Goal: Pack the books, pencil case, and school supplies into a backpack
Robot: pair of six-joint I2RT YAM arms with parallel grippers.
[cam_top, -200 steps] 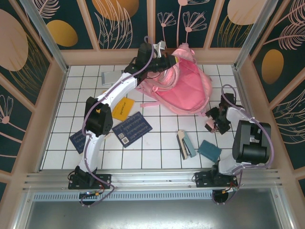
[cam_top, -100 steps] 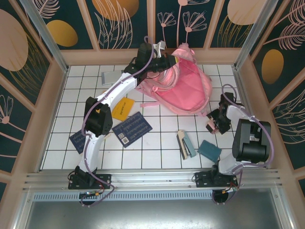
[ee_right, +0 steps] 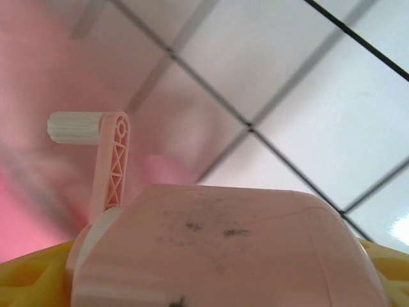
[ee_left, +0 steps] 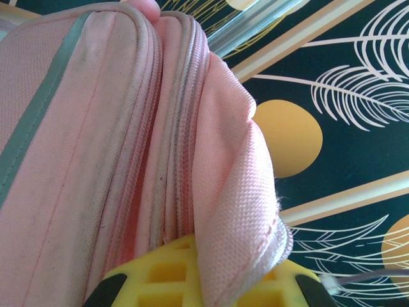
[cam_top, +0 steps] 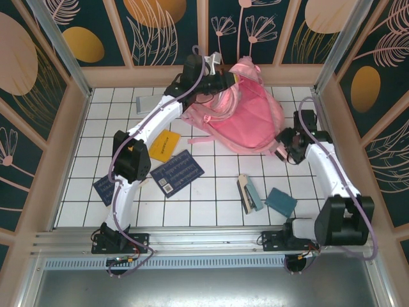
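The pink block (ee_right: 223, 249) needs to go outward into the backpack's inside in my right gripper and be released there, since my left gripper holds the backpack open.
The pink backpack (cam_top: 249, 118) lies at the back of the tiled table. My left gripper (cam_top: 225, 83) is shut on a fold of its fabric (ee_left: 230, 192) beside the zipper. My right gripper (cam_top: 285, 144) hangs by the backpack's right edge, shut on the pink block (ee_right: 223, 249), which has a small crank handle (ee_right: 110, 160). On the tiles lie the books: yellow-orange (cam_top: 164, 146), navy grid (cam_top: 177, 173) and grey (cam_top: 150, 103). The stapler-like piece (cam_top: 249, 193) and the teal pad (cam_top: 281, 201) sit at the front right. The pencil case is out of view.
A small dark blue flat item (cam_top: 104, 188) lies beside the left arm's lower link. Wooden-framed walls (cam_top: 77, 128) close in the table on three sides, and a metal rail (cam_top: 204, 238) runs along the near edge.
My right arm has stretched out and carried the pink block up and back, to the backpack's right edge. The left gripper still holds the same fold.
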